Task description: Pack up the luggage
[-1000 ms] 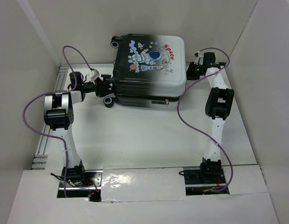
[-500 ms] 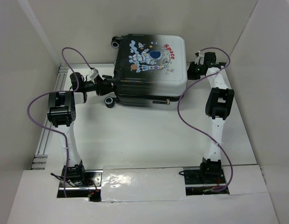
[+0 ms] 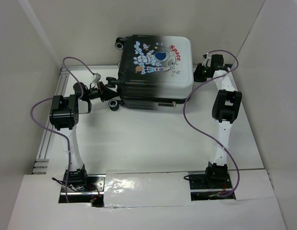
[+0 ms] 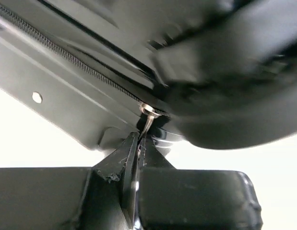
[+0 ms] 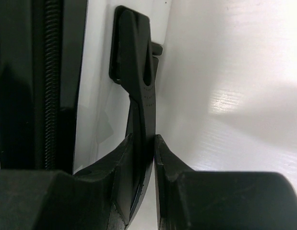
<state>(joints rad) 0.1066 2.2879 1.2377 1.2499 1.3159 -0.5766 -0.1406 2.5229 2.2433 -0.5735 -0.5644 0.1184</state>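
My left gripper holds the zipper pull and should keep hold of it and pull it around the luggage's near wheel (image 3: 112, 104) to the near-side lock (image 3: 166, 104), because that lock is to the gripper's right in the top view.
The luggage (image 3: 155, 67) lies flat and closed at the back of the table, its astronaut print and red "Space" facing up. My left gripper (image 3: 110, 88) is at its left side by the near wheel (image 3: 112, 104). In the left wrist view the gripper (image 4: 138, 143) is shut on the small metal zipper pull (image 4: 147, 117) of the zipper line (image 4: 81, 67). My right gripper (image 3: 196, 73) is at the suitcase's right side. In the right wrist view it (image 5: 144, 141) is shut on the black side handle (image 5: 137, 91) against the white shell (image 5: 98, 96).
White walls enclose the table on the left, back and right. An aluminium rail (image 3: 46, 139) runs along the left edge. Purple cables (image 3: 189, 115) loop from both arms. A second wheel (image 3: 118, 43) sticks out at the suitcase's back left.
My left arm's wrist has swung nearer and a little right, with the gripper staying at the suitcase's left side. My right wrist has shifted slightly to the right. The suitcase has barely moved.
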